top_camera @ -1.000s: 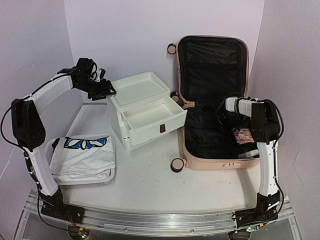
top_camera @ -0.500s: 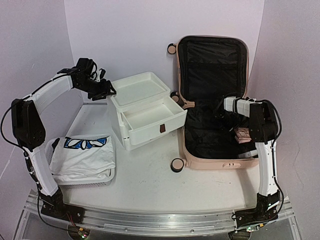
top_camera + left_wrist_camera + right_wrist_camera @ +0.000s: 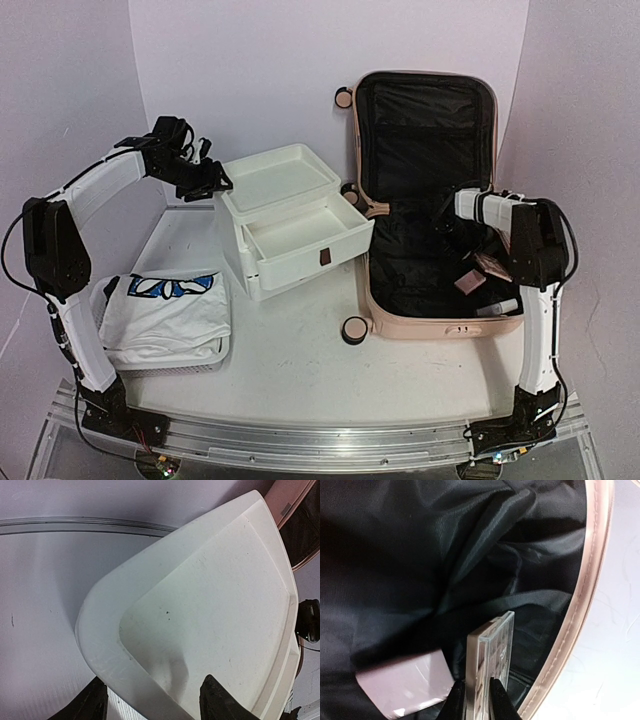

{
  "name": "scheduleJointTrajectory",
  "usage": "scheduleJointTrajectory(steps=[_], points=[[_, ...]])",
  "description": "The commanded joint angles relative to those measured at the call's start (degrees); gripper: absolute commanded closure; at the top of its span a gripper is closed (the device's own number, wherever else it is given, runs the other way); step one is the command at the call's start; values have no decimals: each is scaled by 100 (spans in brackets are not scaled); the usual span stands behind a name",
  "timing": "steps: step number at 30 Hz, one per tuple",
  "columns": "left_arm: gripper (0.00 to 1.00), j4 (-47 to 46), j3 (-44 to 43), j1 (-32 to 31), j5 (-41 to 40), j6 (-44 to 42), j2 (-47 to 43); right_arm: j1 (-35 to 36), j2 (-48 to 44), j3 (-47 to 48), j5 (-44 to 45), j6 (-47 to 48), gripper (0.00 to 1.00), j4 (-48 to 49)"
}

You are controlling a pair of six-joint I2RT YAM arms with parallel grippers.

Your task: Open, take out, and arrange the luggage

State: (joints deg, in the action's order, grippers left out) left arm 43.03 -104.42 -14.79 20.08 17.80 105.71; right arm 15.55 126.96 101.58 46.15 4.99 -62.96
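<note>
The drawer's bare bottom lies left of my right gripper in the top view, so the gripper will next raise the palette, cross over there, lower and release.
The pale pink luggage lies open at the right, its lid propped against the back wall and the black lining showing. My right gripper reaches into the lower half, near the right rim. It is shut on a flat palette with a clear lid, which stands on edge between the fingers. A pink flat item lies on the lining just beside it. My left gripper hangs open above the near corner of the white drawer unit's top tray, holding nothing.
The white drawer unit stands mid-table with its drawer pulled out toward the luggage. A mesh basket holding a folded white shirt with blue print sits front left. A white tube lies in the luggage by its front wall.
My right gripper has closed on the palette and tipped it up off the lining, uncovering the pink flat item. The left arm has not moved.
</note>
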Motion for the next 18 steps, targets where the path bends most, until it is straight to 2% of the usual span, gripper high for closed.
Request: scheduleJointTrajectory(steps=[1,5,9,12,16,18], points=[[37,241,132,-42,287,-145,-68,39,-1162,-333,-255,254,100,15],[37,241,127,-48,327,-139,-53,44,-1866,-661,-479,474,100,30],[37,232,128,-44,342,-137,-50,42,-2450,-944,-1202,651,100,67],[37,228,140,-44,335,-137,-58,44,-3041,-1220,-2402,759,100,356],[37,232,133,-50,358,-128,-43,90,-3965,-1761,-4929,1382,100,1268],[38,224,137,-57,391,-120,-25,202,-4351,-1986,-5859,1814,100,1731]])
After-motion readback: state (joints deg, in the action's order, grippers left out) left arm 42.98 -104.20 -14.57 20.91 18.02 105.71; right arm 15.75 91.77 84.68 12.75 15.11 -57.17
